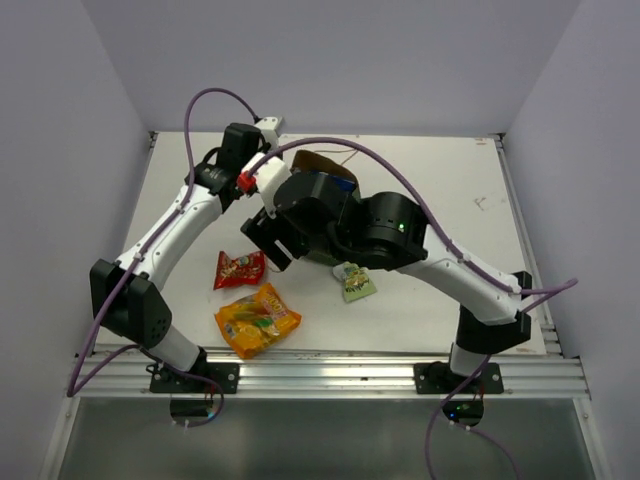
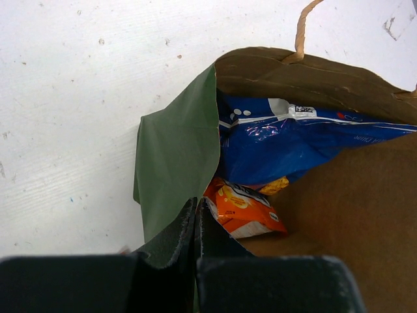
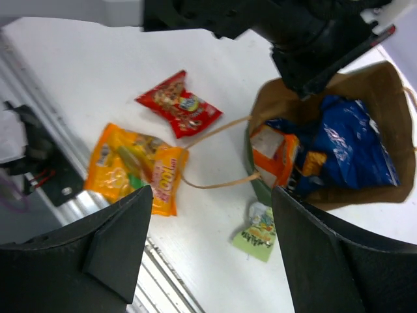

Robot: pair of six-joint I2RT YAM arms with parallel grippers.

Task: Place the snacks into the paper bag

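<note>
The middle of the orange chip bag [image 1: 261,319] [image 3: 144,171] is below the open fingers and nearer the bar, so my right gripper needs to come back and down onto it.
The paper bag [image 2: 176,156] stands open, brown inside, and is mostly hidden under the arms in the top view [image 1: 322,163]. My left gripper [image 2: 195,218] is shut on its green rim. Inside lie the blue Doritos bag [image 2: 287,143] and the orange-white packet [image 2: 246,210]. My right gripper [image 3: 212,195] is open and empty, hovering above the table in front of the bag [image 3: 365,85]. The red packet [image 1: 239,268], the orange chip bag [image 1: 257,319] and the green packet [image 1: 354,281] lie on the table.
The bag's tan cord handles [image 3: 215,184] trail onto the table toward the red packet [image 3: 179,104] and the orange chip bag [image 3: 133,168]. The green packet [image 3: 258,233] lies just beside the bag's base. The metal rail [image 1: 330,372] runs along the near edge.
</note>
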